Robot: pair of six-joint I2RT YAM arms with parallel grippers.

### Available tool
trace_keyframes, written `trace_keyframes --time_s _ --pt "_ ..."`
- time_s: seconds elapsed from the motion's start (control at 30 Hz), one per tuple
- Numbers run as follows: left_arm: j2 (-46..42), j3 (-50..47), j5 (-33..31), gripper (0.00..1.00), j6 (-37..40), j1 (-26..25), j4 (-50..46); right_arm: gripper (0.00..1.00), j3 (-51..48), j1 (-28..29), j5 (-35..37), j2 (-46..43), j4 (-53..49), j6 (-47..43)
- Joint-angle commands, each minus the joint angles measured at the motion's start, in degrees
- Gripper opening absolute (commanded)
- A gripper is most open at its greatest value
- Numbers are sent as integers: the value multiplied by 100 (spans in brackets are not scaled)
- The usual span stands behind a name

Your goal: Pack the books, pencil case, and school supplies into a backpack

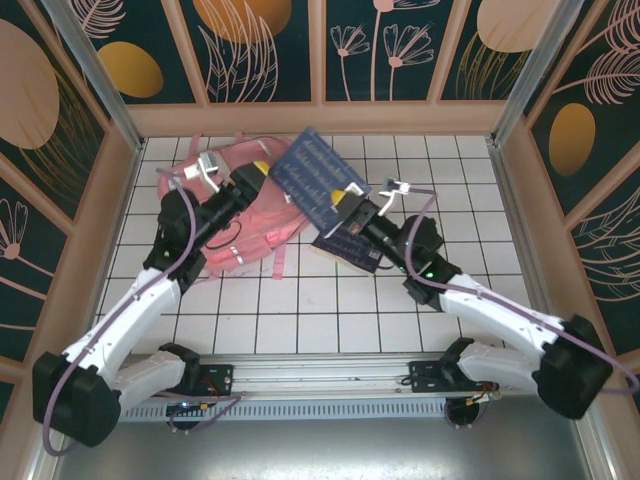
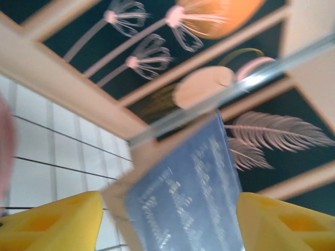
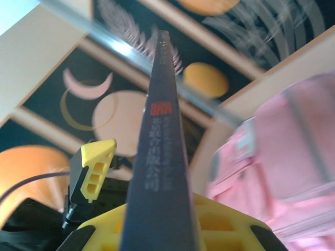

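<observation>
Next, my left gripper tips downward and lowers to the backpack's grey-trimmed opening edge below it, because its open fingers still face the book.
My right gripper is shut on a dark navy book and holds it tilted in the air, just right of the pink backpack. In the right wrist view the book's spine stands edge-on between the yellow fingers, with the backpack to the right. My left gripper hovers over the backpack's top, at the book's left corner. It is open, and the book's cover shows beyond its wide-apart fingers. A second navy book lies flat under the right arm.
Patterned wall panels close in the back and both sides of the white tiled table. A metal post stands at the back left corner. Bare tiles run along the front between the two arms.
</observation>
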Motion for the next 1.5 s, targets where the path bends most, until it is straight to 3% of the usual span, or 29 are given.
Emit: trace_keyframes --time_s 0.0,0.1,0.27,0.43,0.67,0.97,1.13,1.23,1.47 --pt "803 915 -821 69 740 73 -2240 0 240 -421 804 -586 -1821 -443" --pt "1891 1885 -477 67 912 136 -2726 0 126 -674 899 -981 -2416 -529" --pt "3377 3368 -535 62 953 268 -3799 0 -197 -775 1325 -1663 -2978 -603" --pt "4193 3843 -281 56 728 480 -3777 0 -412 -866 1439 -2103 -3247 -675" --pt "4638 4179 -396 53 746 491 -3846 0 -539 -975 1423 -2221 -3375 -688" --pt "5297 4721 -70 44 1174 495 -3860 0 -636 -1042 1264 -2045 -3256 -658" --pt "5576 4971 202 24 1472 497 -3724 0 -713 -1050 1212 -1985 -3197 -640" --pt "5725 5147 156 0 1719 498 -3891 0 -695 -1055 1202 -1903 -3229 -632" --pt "5194 5392 447 0 2584 491 -4310 0 -267 -1155 1172 -1520 -3590 -1138"
